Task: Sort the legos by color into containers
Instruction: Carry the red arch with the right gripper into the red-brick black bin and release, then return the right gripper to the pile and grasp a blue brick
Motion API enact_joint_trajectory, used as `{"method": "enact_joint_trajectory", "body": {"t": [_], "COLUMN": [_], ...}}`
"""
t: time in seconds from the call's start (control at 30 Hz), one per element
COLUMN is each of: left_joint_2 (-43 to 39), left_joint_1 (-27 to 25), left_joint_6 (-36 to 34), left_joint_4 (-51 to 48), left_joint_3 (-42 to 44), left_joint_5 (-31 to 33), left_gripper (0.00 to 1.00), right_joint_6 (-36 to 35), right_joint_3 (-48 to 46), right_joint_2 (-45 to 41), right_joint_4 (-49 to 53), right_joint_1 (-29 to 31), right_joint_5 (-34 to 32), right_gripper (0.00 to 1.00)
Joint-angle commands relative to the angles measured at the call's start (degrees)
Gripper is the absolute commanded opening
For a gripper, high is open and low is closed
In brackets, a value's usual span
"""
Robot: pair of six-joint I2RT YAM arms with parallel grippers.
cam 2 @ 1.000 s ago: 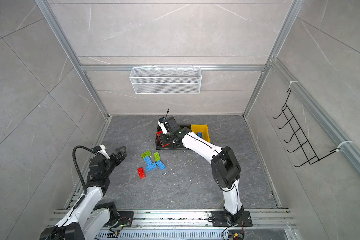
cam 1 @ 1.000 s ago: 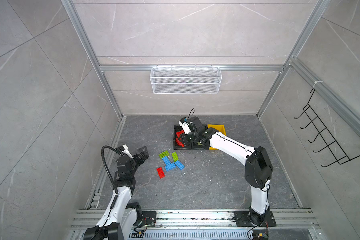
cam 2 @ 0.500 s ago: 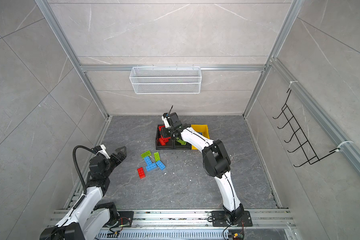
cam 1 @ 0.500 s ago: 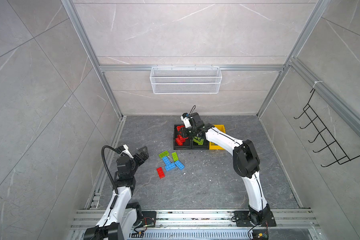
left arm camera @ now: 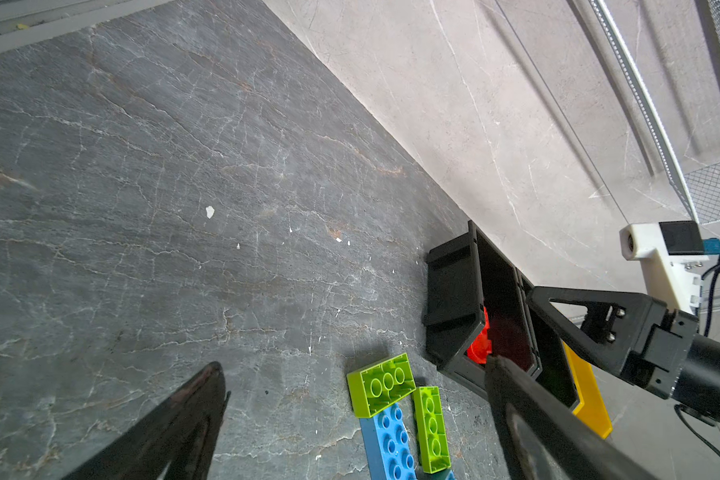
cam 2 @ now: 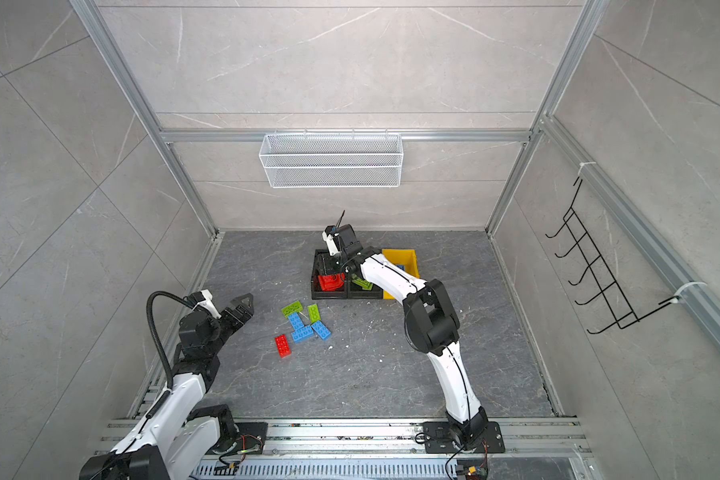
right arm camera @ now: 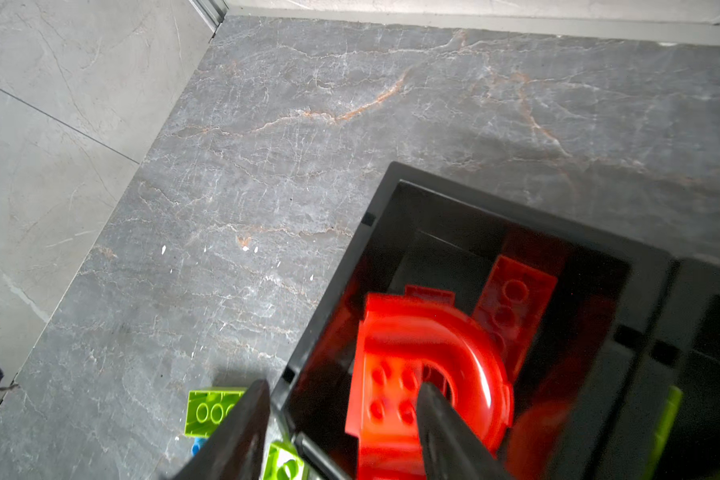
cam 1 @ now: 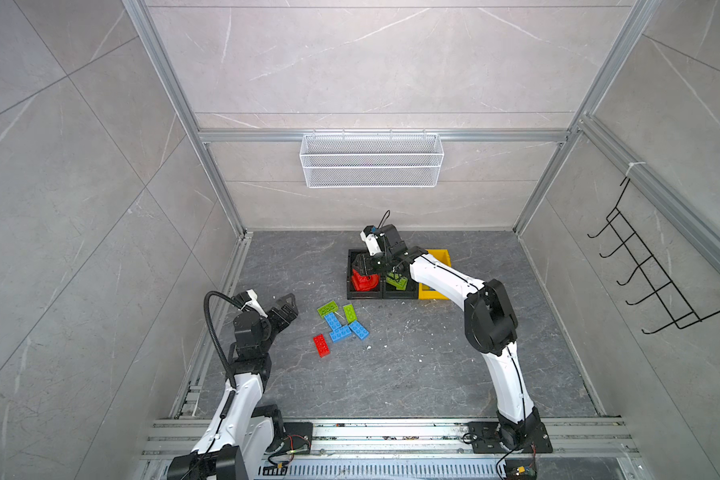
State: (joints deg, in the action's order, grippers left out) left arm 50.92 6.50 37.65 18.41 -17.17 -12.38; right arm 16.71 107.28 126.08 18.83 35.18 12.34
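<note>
The blue lego farthest from the loose red one lies below and back. My right gripper should next move back and down onto the blue lego at its uncrowded end [cam 1: 363, 333].
Three joined containers stand at the back: a left black bin [cam 1: 363, 295], a middle black bin [cam 1: 400, 294] and a yellow bin [cam 1: 433, 294]. My right gripper [right arm camera: 342, 386] hangs open over the left black bin [right arm camera: 391, 174]. The red arch lego [right arm camera: 429, 353] sits blurred inside it below the jaws, beside a red brick [right arm camera: 512, 299]. In both top views the arch [cam 1: 364, 281] [cam 2: 330, 281] shows under the right gripper [cam 1: 368, 266]. A green lego [cam 1: 396, 282] lies in the middle bin. Several loose legos lie on the floor: green [cam 1: 327, 308], blue [cam 1: 341, 333], red [cam 1: 321, 345]. My left gripper [cam 1: 285, 309] [left arm camera: 354, 362] is open, empty, left of them.
A white wire basket [cam 1: 371, 160] hangs on the back wall. A black wire rack [cam 1: 649, 282] is fixed to the right wall. Aluminium rails [cam 1: 350, 428] run along the front edge, and grey wall panels close in the dark stone floor [cam 1: 412, 374].
My right gripper's jaws have opened and let go of the red arch, which is now in the left black bin. The right arm's elbow has swung. The left arm has not moved.
</note>
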Motion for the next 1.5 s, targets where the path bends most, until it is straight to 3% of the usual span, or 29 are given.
{"method": "enact_joint_trajectory", "body": {"t": [0.0,0.27,0.4,0.73,1.47], "left_joint_2": [-1.17,-1.35,-1.04,-0.27,-1.28], "left_joint_1": [0.23,0.16,0.17,0.09,0.12], "left_joint_6": [-1.26,-1.66,-2.13,-2.74,-2.86], "left_joint_4": [1.27,1.27,1.01,1.71,-0.13], "left_joint_3": [-0.97,-0.85,-0.93,-1.23,-1.69], "left_joint_5": [-1.08,-0.85,-0.20,-1.68,-1.51], "left_gripper": [1.00,1.00,1.00,1.00,1.00], "right_joint_6": [-2.03,-5.26,-7.83,-10.37,-8.52], "right_joint_3": [-5.19,-23.47,-26.95,-29.69,-27.56], "right_joint_2": [-8.51,-21.55,-23.29,-18.06,-7.63], "right_joint_4": [0.07,-1.60,1.87,3.14,1.40], "right_joint_1": [0.62,3.07,7.09,13.97,15.70], "right_joint_5": [-0.57,-1.37,-6.04,-8.29,-6.16], "right_gripper": [0.59,0.58,0.59,0.59,0.57]}}
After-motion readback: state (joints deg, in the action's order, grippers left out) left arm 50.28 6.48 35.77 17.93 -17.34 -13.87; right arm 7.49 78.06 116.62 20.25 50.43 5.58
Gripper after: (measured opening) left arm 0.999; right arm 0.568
